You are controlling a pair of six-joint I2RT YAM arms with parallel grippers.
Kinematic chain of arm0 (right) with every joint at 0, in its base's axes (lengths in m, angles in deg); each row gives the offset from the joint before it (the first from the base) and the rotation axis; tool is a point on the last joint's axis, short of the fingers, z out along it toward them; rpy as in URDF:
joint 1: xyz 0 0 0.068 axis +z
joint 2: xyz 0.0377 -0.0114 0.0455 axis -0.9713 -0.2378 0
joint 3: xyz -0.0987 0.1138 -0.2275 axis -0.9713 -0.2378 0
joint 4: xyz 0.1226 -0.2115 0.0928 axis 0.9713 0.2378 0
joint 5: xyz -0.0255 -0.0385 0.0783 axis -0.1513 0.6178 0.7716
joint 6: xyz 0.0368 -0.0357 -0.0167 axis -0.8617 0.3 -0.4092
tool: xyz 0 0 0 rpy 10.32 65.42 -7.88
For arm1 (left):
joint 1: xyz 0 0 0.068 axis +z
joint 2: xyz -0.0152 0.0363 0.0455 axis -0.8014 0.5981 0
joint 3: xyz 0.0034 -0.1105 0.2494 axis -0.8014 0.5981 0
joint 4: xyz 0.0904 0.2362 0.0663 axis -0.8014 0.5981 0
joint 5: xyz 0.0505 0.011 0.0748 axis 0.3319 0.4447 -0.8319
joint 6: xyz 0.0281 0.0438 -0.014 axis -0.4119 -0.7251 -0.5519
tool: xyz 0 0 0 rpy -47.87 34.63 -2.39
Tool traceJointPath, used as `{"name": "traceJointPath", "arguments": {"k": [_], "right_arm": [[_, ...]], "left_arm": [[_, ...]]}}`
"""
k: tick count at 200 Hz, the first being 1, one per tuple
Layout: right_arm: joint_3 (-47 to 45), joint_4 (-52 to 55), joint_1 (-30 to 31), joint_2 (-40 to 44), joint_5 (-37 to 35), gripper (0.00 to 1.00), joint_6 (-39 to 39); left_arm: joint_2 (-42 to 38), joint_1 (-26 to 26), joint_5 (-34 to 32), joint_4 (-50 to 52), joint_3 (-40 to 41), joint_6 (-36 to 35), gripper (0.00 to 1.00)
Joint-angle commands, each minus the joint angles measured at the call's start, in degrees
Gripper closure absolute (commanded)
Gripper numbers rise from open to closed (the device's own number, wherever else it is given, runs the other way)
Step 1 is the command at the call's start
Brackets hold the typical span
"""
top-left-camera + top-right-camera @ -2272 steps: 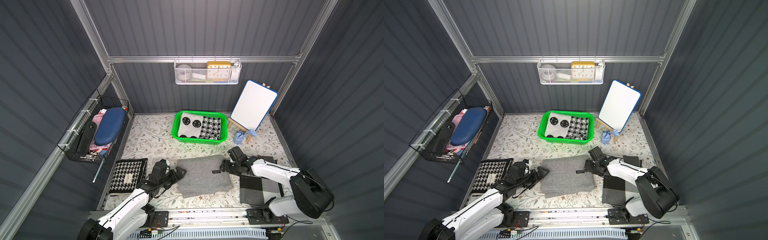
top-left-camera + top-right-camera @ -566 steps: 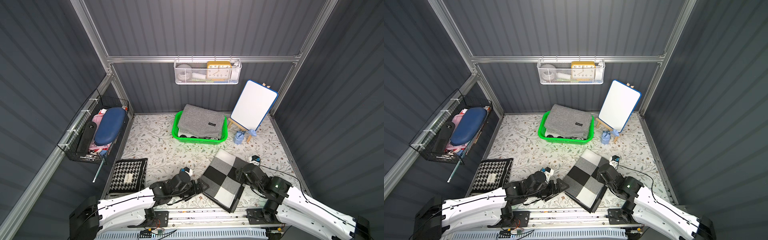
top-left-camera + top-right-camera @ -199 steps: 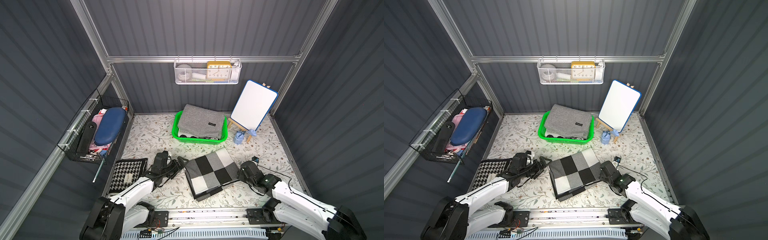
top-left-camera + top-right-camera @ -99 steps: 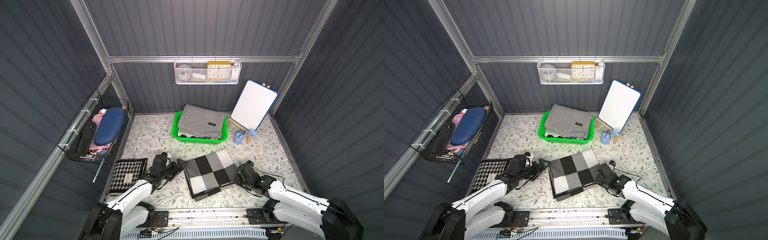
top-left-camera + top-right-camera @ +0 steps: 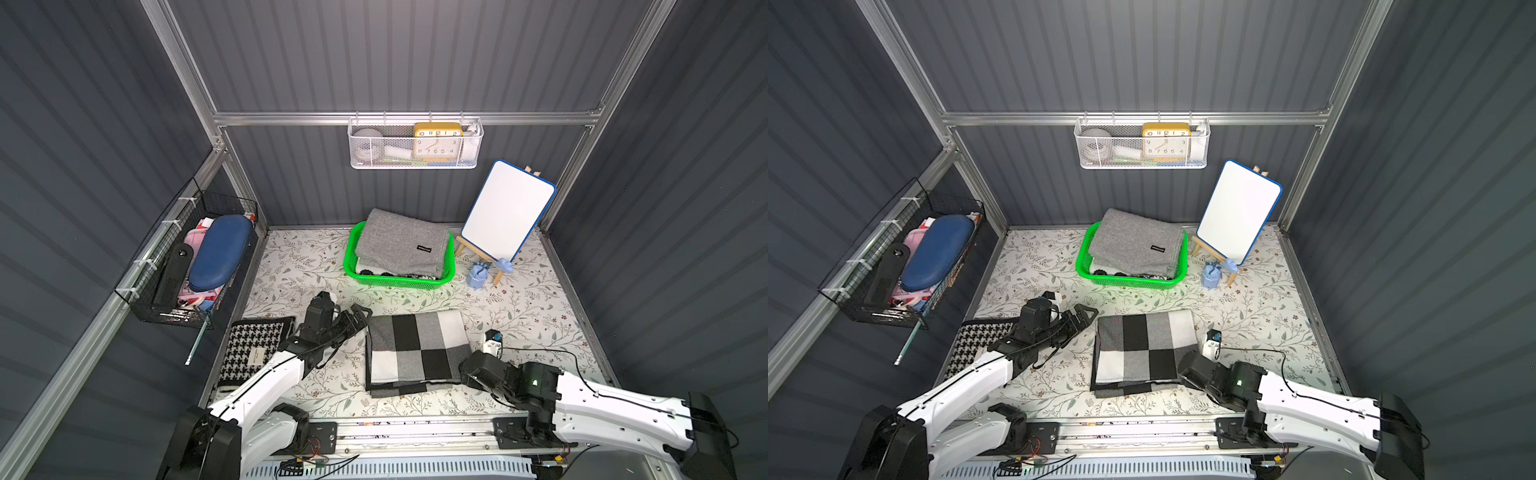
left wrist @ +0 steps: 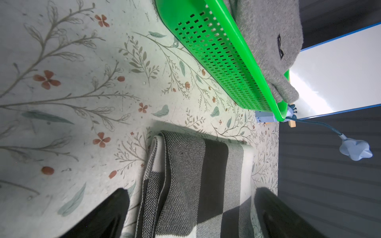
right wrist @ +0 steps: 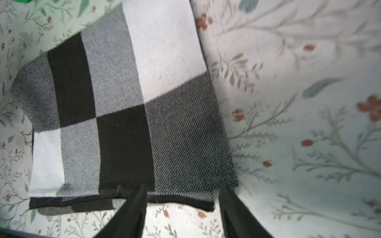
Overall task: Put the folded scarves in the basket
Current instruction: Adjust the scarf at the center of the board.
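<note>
My left gripper should next move down onto the checked scarf's houndstooth-side edge (image 5: 372,326) (image 6: 160,190) by the far corner of the scarf, because the scarf's folded layers lie on the tabletop, still below the gripper's open fingers.
The folded scarf (image 5: 415,351) (image 5: 1144,347), checked black, grey and white, lies flat on the table in front of the green basket (image 5: 395,283) (image 5: 1125,283). A grey folded scarf (image 5: 399,245) lies on top of the basket's contents. My left gripper (image 5: 358,316) (image 5: 1086,312) is open at the checked scarf's far left corner. In the left wrist view its fingers (image 6: 109,214) stand on either side of that edge of the scarf (image 6: 185,175). My right gripper (image 5: 460,375) (image 7: 181,198) is open at the near right corner of the scarf (image 7: 123,113), with the hem at its fingertips.
A houndstooth folded cloth (image 5: 253,349) lies at the left under my left arm. A whiteboard on an easel (image 5: 509,208) and a small blue lamp with a bendy neck (image 5: 478,276) stand right of the basket. A black wire basket (image 5: 187,270) hangs left; a white mesh basket (image 5: 415,145) hangs on the back wall.
The grey scarf went from the table into the basket earlier. Over the last second the checked scarf turned squarer to the table and my right gripper shifted to its near right corner.
</note>
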Motion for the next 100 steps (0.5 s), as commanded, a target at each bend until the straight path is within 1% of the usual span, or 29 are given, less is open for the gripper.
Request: {"name": "traceJointPath", "arguments": {"k": [1, 9, 14, 21, 36, 49, 57, 67, 88, 100], "right_arm": [[1.2, 2.9, -2.2, 2.0, -9.0, 0.28, 4.1], [0.7, 0.5, -4.8, 3.0, -7.2, 0.26, 7.5], [0.3, -1.2, -7.4, 3.7, -5.5, 0.25, 9.4], [-0.7, -4.0, -11.2, 4.4, -1.9, 0.24, 11.5], [-3.2, -10.5, -20.8, 5.2, 8.6, 0.24, 14.9], [-5.2, -16.9, -27.1, 4.5, 15.9, 0.25, 16.8], [-6.0, -19.7, -29.8, 3.5, 19.2, 0.26, 17.7], [-6.4, -22.8, -32.3, 1.2, 22.6, 0.27, 18.6], [-5.4, -26.7, -36.3, -5.6, 28.7, 0.28, 19.8], [-4.4, -28.2, -37.6, -9.8, 30.6, 0.29, 20.3]], "left_arm": [[1.9, 0.1, 2.5, -0.7, -0.6, -4.3, 0.01], [2.7, 0.1, 3.9, -1.5, -0.5, -5.1, 0.01], [3.2, 0.1, 4.4, -1.7, -0.4, -5.4, 0.01], [3.8, 0.1, 5.1, -1.9, -0.4, -5.6, 0.01], [4.4, 0.1, 6.5, -3.0, 0.0, -6.3, 0.01], [4.9, 0.1, 8.4, -4.5, 0.2, -7.0, 0.01], [5.3, 0.1, 9.2, -5.1, 0.2, -7.1, 0.02], [5.7, 0.0, 10.4, -6.1, 0.4, -7.7, 0.07], [6.4, -0.5, 10.6, -7.3, 1.0, -7.9, 0.09], [7.3, -0.8, 10.5, -7.9, 1.3, -7.9, 0.1]]}}
